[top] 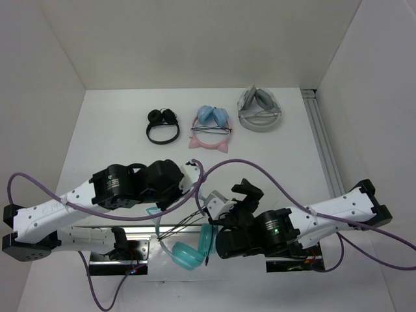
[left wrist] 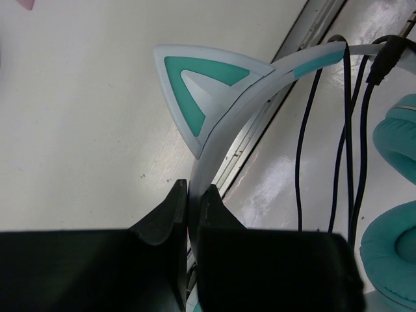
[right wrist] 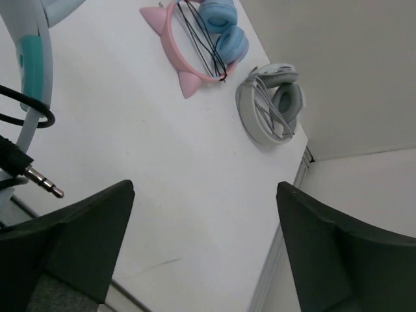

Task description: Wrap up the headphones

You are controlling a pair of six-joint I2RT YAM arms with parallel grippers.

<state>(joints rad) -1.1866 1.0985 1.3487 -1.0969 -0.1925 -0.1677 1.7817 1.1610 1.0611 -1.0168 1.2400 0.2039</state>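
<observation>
My left gripper needs to move outward and to the right in the top view, then lower and release, because the tabletop before the grey pair is bare.
The teal headphones (top: 187,255) hang at the near edge between the two arms, earcups low. In the left wrist view my left gripper (left wrist: 193,188) is shut on the pale headband (left wrist: 260,84), just below a teal cat ear (left wrist: 201,91). The thin black cable (left wrist: 344,130) runs in several strands over the headband beside the teal earcups (left wrist: 396,136). In the top view the left fingers are hidden under the wrist (top: 162,182). My right gripper (right wrist: 205,188) is open and empty, just right of the headband (right wrist: 32,58). The cable's plug (right wrist: 42,179) hangs free by its left finger.
Three other pairs lie in a row at the back: a black pair (top: 162,125), a pink-banded light-blue cat-ear pair (top: 211,127) and a grey pair (top: 260,110). A metal rail (top: 322,143) runs along the right side. White walls enclose the table.
</observation>
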